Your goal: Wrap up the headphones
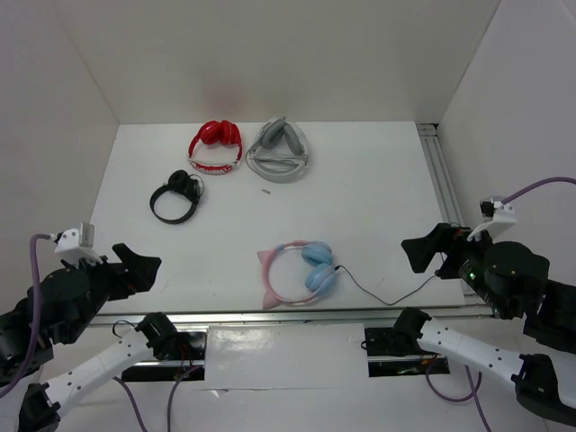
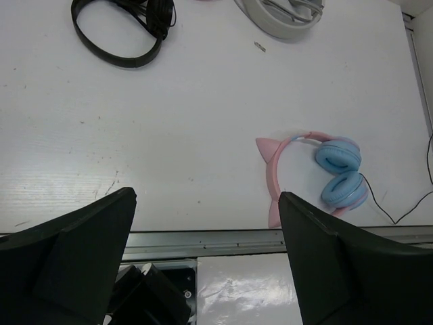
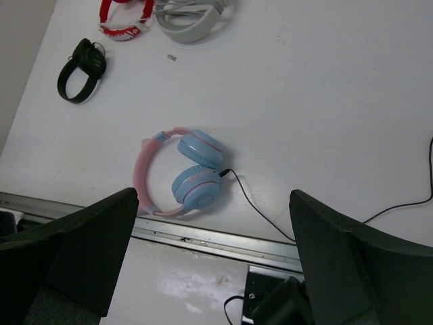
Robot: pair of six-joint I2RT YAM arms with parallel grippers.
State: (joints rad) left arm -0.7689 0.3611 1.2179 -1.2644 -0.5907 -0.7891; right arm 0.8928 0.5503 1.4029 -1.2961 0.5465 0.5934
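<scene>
Next, my left gripper shifts right in the top view and down onto the pink headband between its ears, since that part lies clear of the cable (image 1: 385,301).
The headphones (image 1: 301,272) lie flat near the table's front edge, with a pink cat-eared headband to the left and two light blue ear cups to the right. They also show in the left wrist view (image 2: 318,172) and the right wrist view (image 3: 184,177). Their thin black cable (image 1: 385,301) trails loosely right toward the right arm and also shows in the right wrist view (image 3: 260,210). My left gripper (image 1: 137,261) is open and empty, well left of them (image 2: 206,196). My right gripper (image 1: 423,252) is open and empty, to their right above the cable's far end (image 3: 213,195).
Red-and-white headphones (image 1: 216,144) and grey headphones (image 1: 279,148) lie at the back. Black headphones (image 1: 175,196) lie at mid left. A small loose piece (image 1: 265,190) is near the centre. A metal rail (image 1: 441,171) runs along the right side and another (image 1: 270,315) along the front edge.
</scene>
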